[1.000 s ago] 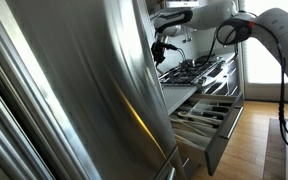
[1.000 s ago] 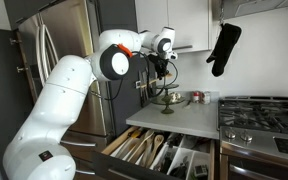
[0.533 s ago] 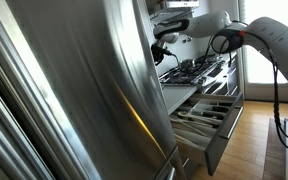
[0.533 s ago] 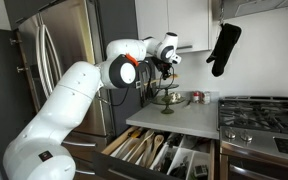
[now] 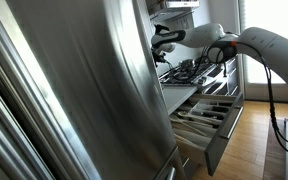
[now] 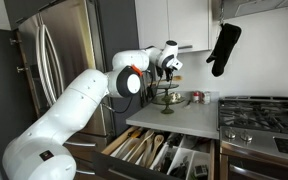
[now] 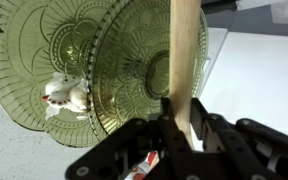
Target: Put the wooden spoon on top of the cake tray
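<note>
The gripper lowers the wooden spoon a little and moves it farther over the upper plate of the cake tray (image 6: 168,97) next.
In the wrist view my gripper (image 7: 183,122) is shut on a pale wooden spoon (image 7: 184,50), whose handle runs up across the picture. Right below it stands a green glass tiered cake tray (image 7: 124,55), with a wider lower plate (image 7: 24,70) holding a small white and red object (image 7: 66,95). In an exterior view the gripper (image 6: 167,70) hangs just above the cake tray (image 6: 168,97) on the counter. In an exterior view the gripper (image 5: 162,44) shows beside the fridge edge; the tray is hidden there.
A steel fridge (image 5: 74,90) fills the near side. An open drawer (image 6: 154,152) with utensils juts out under the white counter (image 6: 184,118). A gas hob (image 6: 262,112) lies beside it, a black oven mitt (image 6: 224,47) hangs on the wall.
The arm has stretched out further and the gripper with the spoon has moved over the cake tray, a little lower and more level than before.
</note>
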Robot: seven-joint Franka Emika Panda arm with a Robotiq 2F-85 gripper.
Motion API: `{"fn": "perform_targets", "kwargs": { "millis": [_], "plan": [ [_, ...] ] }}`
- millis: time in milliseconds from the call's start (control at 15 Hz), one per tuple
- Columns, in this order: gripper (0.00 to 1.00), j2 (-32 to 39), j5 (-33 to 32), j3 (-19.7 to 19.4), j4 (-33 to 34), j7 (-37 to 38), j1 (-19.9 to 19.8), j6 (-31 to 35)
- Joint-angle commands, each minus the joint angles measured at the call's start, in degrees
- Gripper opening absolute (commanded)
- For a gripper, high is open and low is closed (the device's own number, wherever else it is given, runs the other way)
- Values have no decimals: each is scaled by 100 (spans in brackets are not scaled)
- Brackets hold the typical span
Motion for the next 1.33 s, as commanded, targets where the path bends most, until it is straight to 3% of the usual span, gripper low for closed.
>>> {"fn": "perform_targets", "kwargs": {
  "millis": [0, 1200, 1267],
  "plan": [
    [6, 440, 21, -5, 527, 415, 63, 217],
    [6, 901, -218, -180, 961, 1211, 147, 184],
    [10, 907, -237, -194, 963, 1200, 155, 171]
  ]
}}
